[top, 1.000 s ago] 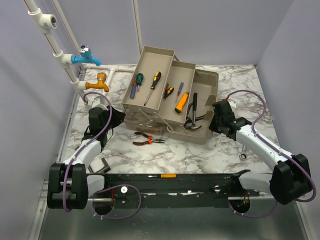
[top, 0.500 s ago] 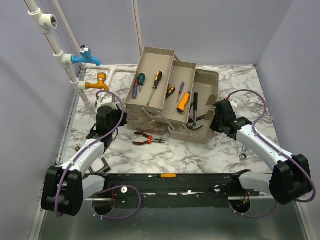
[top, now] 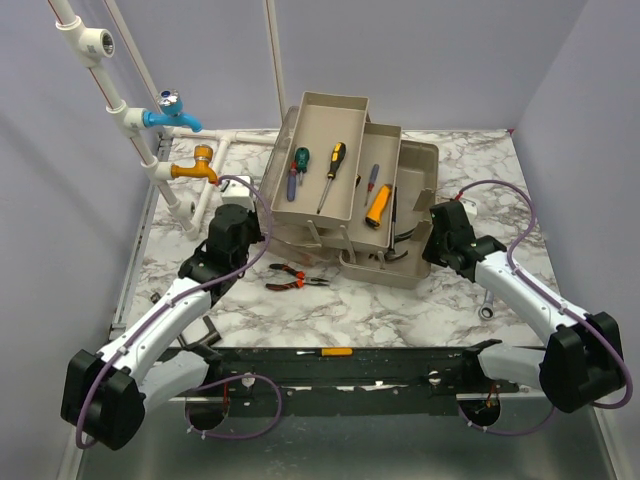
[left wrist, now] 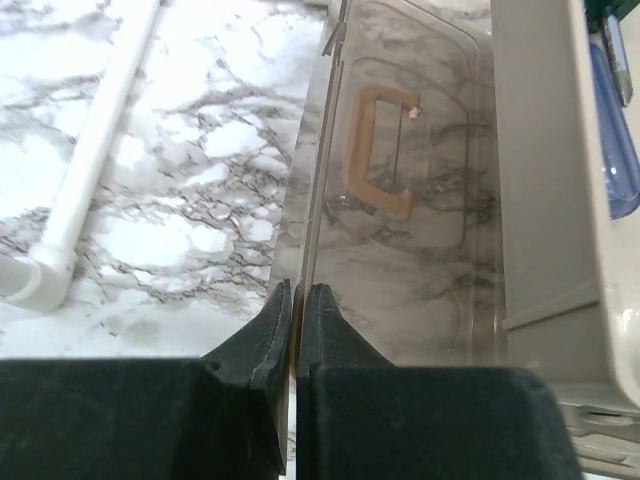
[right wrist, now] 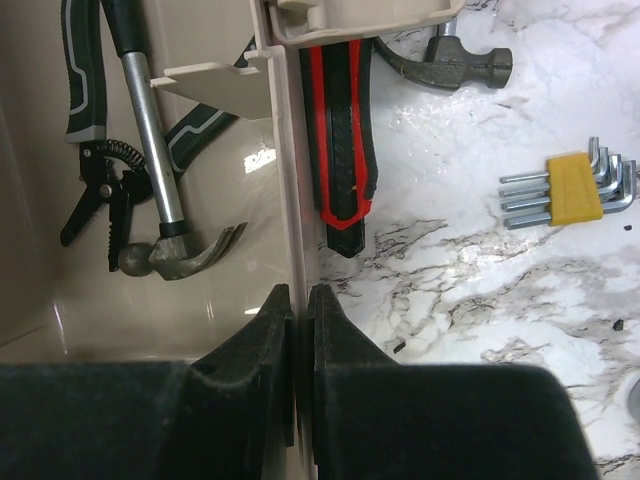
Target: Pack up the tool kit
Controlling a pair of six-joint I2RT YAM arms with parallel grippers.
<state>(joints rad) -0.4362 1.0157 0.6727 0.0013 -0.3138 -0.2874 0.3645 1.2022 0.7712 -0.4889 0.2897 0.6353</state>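
Note:
I will swing the lid with my left gripper up over the raised trays and release it, as they are to the gripper's right in the top view.
The beige-grey toolbox (top: 400, 262) stands mid-table with its fold-out trays (top: 320, 190) raised, several screwdrivers (top: 331, 175) lying in them. My left gripper (top: 258, 232) is shut on the edge of the smoky translucent lid (left wrist: 400, 210), which stands on edge; the lid's pinkish-tan handle (left wrist: 375, 150) shows through it. My right gripper (top: 432, 238) is shut on the toolbox's right wall (right wrist: 290, 190). A hammer (right wrist: 160, 200) and black pliers (right wrist: 100, 190) lie inside the box. In the wrist views, both the left gripper (left wrist: 297, 290) and the right gripper (right wrist: 298, 290) have their jaws pressed onto the plastic.
Red-handled pliers (top: 297, 279) lie on the marble in front of the box, a screwdriver (top: 325, 352) on the front rail, a wrench (top: 487, 306) at right. A red-black handle (right wrist: 340, 130), a hammer head (right wrist: 450, 65) and hex keys (right wrist: 565, 190) lie outside the right wall. White pipes with blue (top: 172, 112) and orange (top: 195, 165) taps stand at left.
My left arm has swung right toward the toolbox with the lid. The trays have shifted right and folded closer over the box. The right arm has barely moved.

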